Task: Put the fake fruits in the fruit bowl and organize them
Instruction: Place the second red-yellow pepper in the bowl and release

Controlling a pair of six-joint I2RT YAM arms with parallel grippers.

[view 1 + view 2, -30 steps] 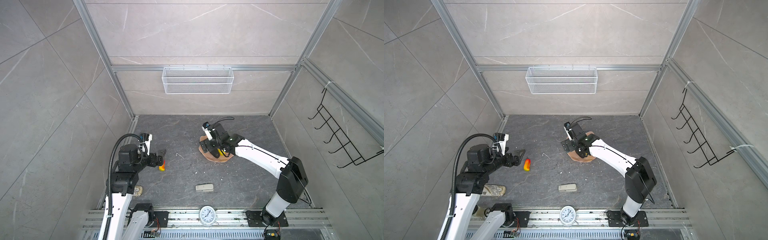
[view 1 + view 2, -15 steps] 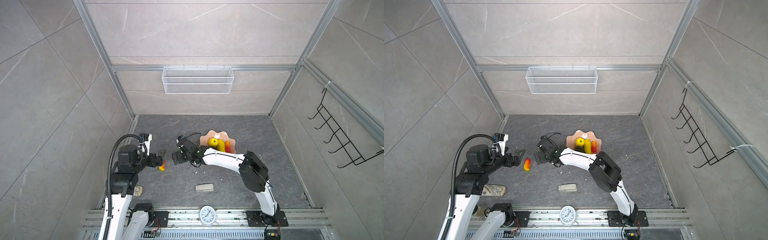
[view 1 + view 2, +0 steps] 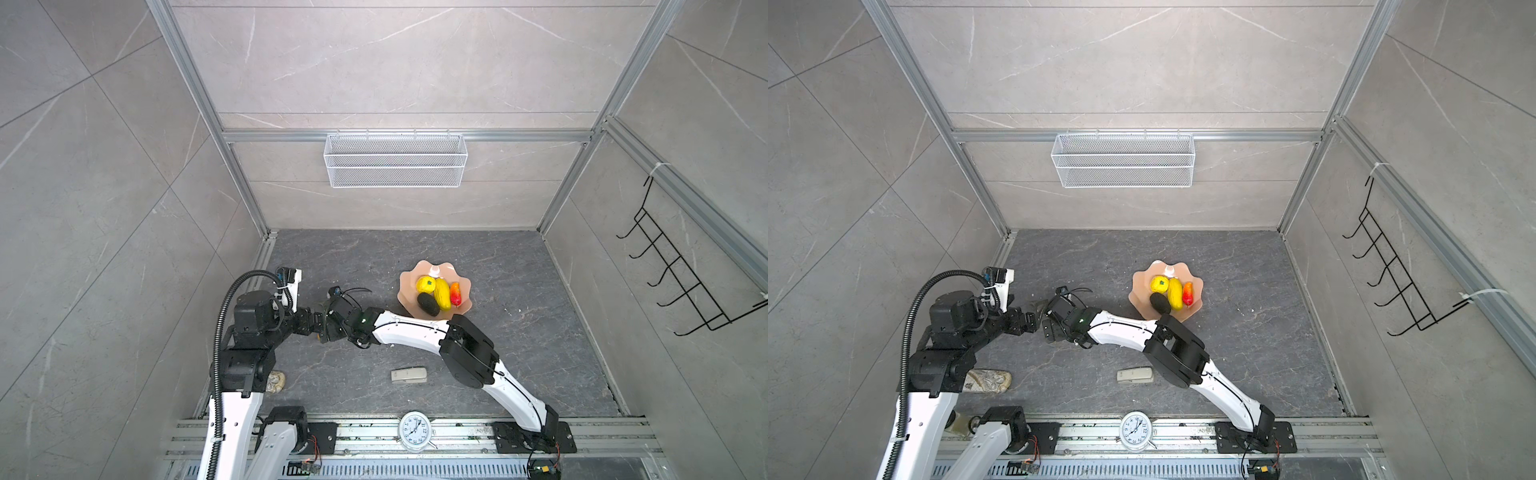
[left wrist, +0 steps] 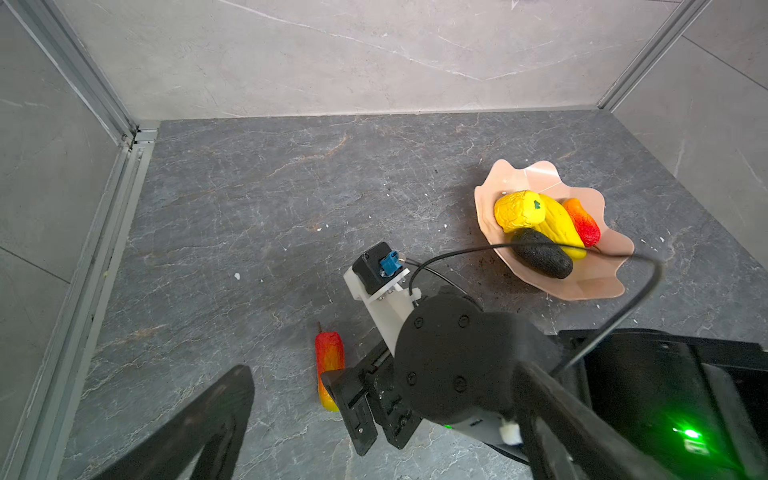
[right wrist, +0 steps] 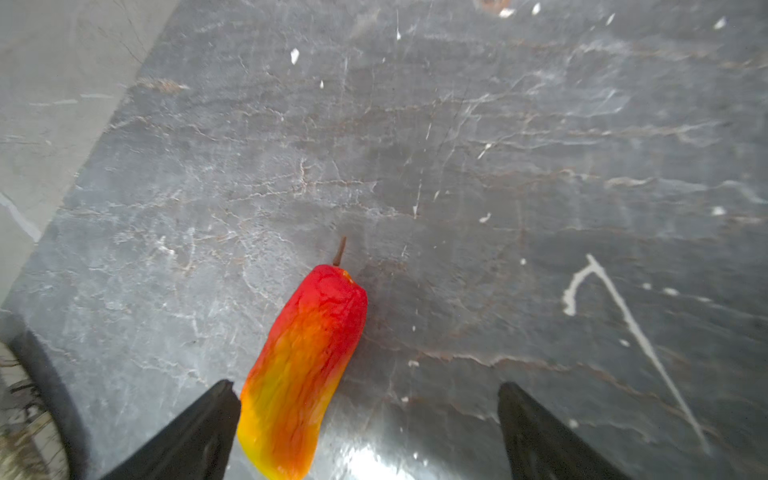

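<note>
The red-yellow pepper's yellow end (image 5: 281, 428) is below my right gripper, nearer one finger, so my right gripper will next lower and shift that way before closing.
The salmon-pink fruit bowl (image 3: 405, 299) (image 3: 1138, 297) (image 4: 598, 286) holds a round yellow fruit (image 3: 425, 284), a long yellow one (image 3: 442, 294), a blackish oval (image 3: 428, 304) and a red-orange pepper. Another red-yellow pepper (image 5: 303, 365) (image 4: 329, 365) lies on the floor to the left, mostly hidden in both top views. My right gripper (image 3: 326, 330) (image 5: 370, 415) reaches across to it and stands open, with the pepper's yellow end between the fingers, close to one fingertip (image 5: 208, 428). My left gripper (image 3: 309, 324) faces it from the left, open and empty, both fingers (image 4: 216, 411) in view.
A grey-beige block (image 3: 408, 375) lies near the front middle. A beige stone-like lump (image 3: 275, 381) sits by the left arm's base. A clock (image 3: 414, 426) rests on the front rail. A white wire basket (image 3: 395, 160) hangs on the back wall and a black hook rack (image 3: 681, 282) on the right wall.
My right arm has swung from above the bowl leftward across the floor to the loose pepper, uncovering the bowl and its fruits. The left arm has stayed in place.
</note>
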